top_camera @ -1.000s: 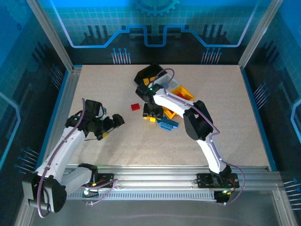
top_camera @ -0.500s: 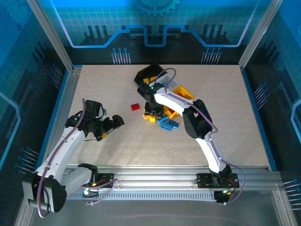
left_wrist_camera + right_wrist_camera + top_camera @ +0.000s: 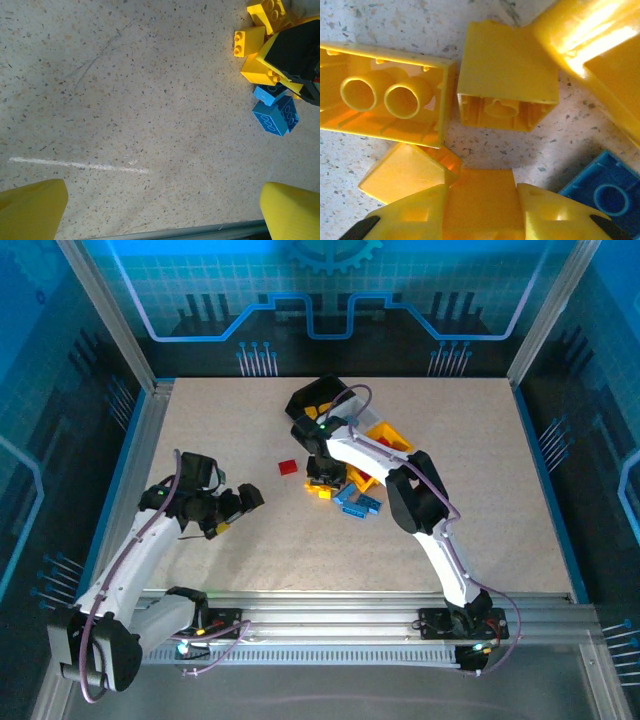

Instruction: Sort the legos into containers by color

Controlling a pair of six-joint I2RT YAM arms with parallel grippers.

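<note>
The bin with yellow legos stands outward of my right gripper, so it will rise next, carry the yellow lego outward over the black bin (image 3: 317,400), and then release it.
My right gripper (image 3: 480,216) is shut on a yellow lego (image 3: 479,195), which sits squarely between its yellow fingers (image 3: 405,217). It stands low over the pile of legos at mid-table (image 3: 320,478). More yellow legos (image 3: 507,85) lie on the table just ahead of it, one upside down (image 3: 385,95). A blue lego (image 3: 605,192) lies to its right. A red lego (image 3: 288,467) lies alone to the left of the pile, and blue legos (image 3: 358,503) to the right. My left gripper (image 3: 238,510) hangs open over bare table with nothing between its fingers (image 3: 30,205).
The black bin (image 3: 320,397) and the yellow bin (image 3: 388,435) stand behind the pile, partly under the right arm. In the left wrist view, yellow legos (image 3: 255,37) and blue legos (image 3: 275,112) lie at the upper right. The table's metal front edge (image 3: 175,234) is near.
The right gripper has closed its fingers onto a yellow lego in the pile. The left arm has not moved.
</note>
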